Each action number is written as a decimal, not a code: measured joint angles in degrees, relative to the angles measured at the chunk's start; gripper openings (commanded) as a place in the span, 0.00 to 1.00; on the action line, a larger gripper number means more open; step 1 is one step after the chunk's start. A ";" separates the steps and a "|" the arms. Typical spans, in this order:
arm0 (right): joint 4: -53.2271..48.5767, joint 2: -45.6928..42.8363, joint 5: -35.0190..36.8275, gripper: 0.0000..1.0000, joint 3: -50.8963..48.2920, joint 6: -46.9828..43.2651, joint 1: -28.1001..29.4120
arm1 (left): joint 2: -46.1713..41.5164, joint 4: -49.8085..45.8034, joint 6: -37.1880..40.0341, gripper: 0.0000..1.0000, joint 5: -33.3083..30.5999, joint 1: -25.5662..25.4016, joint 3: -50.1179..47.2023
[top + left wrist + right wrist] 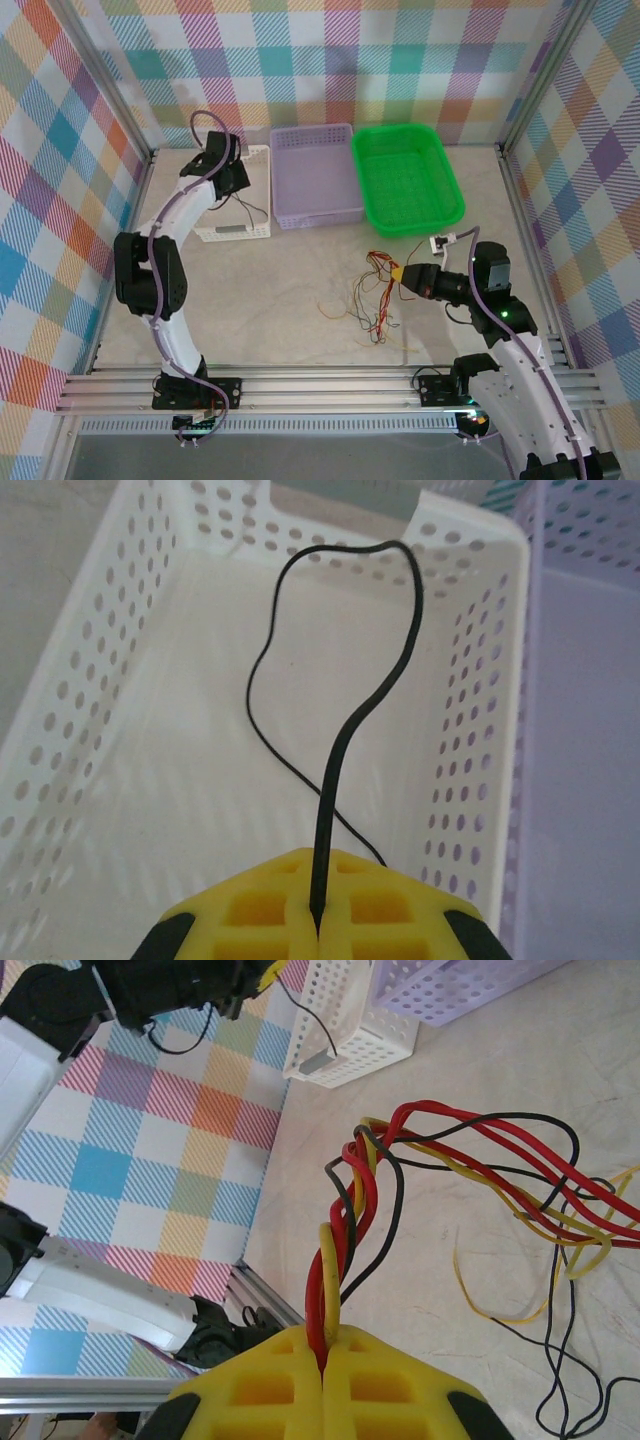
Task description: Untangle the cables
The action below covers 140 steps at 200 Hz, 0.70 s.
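Note:
Next, my left gripper moves down into the white perforated basket (255,232) and releases the single black cable there, since the basket's bottom lies right below the gripper.
My left gripper (320,920) is shut on a single black cable (338,750), which loops up over the inside of the white perforated basket (100,680). From above, this gripper (236,182) hovers over that basket (255,232) and the black cable (252,211) dangles from it. My right gripper (323,1360) is shut on a twisted bundle of red, yellow and black cables (345,1230). Their loose ends spread across the tabletop to the left. In the top view the right gripper (400,278) holds the tangle (368,295) at its right side, mid-table.
A purple basket (315,210) and a green basket (445,215) stand side by side at the back, right of the white one. A small white camera is mounted on the right arm. Aluminium rails (320,385) line the near edge.

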 measured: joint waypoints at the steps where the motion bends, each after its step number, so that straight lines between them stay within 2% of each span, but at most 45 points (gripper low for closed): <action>1: -0.02 0.00 0.00 0.00 0.00 0.00 0.02 | 0.09 0.00 -0.02 0.00 -0.02 0.00 0.00; 95: -1.77 -1.49 0.02 0.00 0.09 -0.87 2.21 | 10.58 -2.75 -1.03 0.00 1.14 0.28 2.56; 140: -1.79 -1.46 0.07 0.00 0.07 -1.25 2.75 | 11.69 -4.74 -3.04 0.00 1.31 0.46 6.08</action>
